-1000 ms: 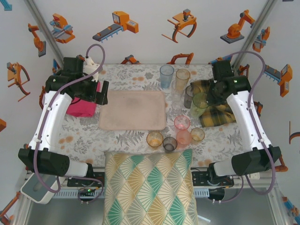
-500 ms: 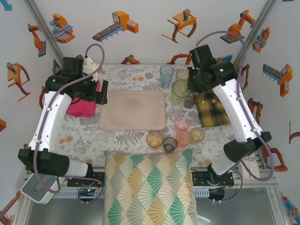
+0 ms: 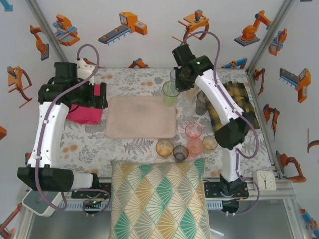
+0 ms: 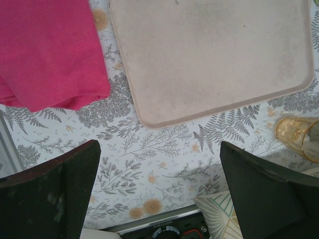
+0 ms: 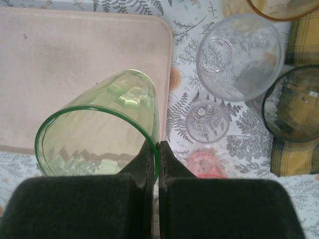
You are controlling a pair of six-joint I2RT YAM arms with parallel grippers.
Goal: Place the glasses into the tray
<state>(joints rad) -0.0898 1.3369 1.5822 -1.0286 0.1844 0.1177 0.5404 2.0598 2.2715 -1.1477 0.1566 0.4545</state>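
The tall green glass hangs short of the tray's empty far corner (image 3: 168,101) (image 5: 145,42). My right gripper should move down and outward, set the glass's base on that corner and let go of the glass's rim.
My right gripper (image 5: 158,149) is shut on the rim of a tall green glass (image 5: 99,129), one finger inside and one outside. The glass hangs tilted over the right side of the pale pink-beige tray (image 3: 141,117), short of the far right corner. In the top view the green glass (image 3: 170,93) hangs below my right gripper (image 3: 176,89). Several other glasses stand right of the tray: a clear one (image 5: 239,57), a grey one (image 3: 201,103), a pink one (image 3: 193,130) and an amber one (image 3: 164,147). My left gripper (image 4: 159,184) is open over bare tablecloth, near the tray's (image 4: 214,55) left corner.
A bright pink folded cloth (image 3: 84,113) lies left of the tray, under my left arm. A yellow plaid cloth (image 3: 234,107) lies at the right. A patterned cushion (image 3: 157,199) sits at the near edge, just in front of the short glasses.
My right arm has swung left with the green glass, from above the plaid cloth to the tray's right side. My left arm has shifted slightly left and stays open.
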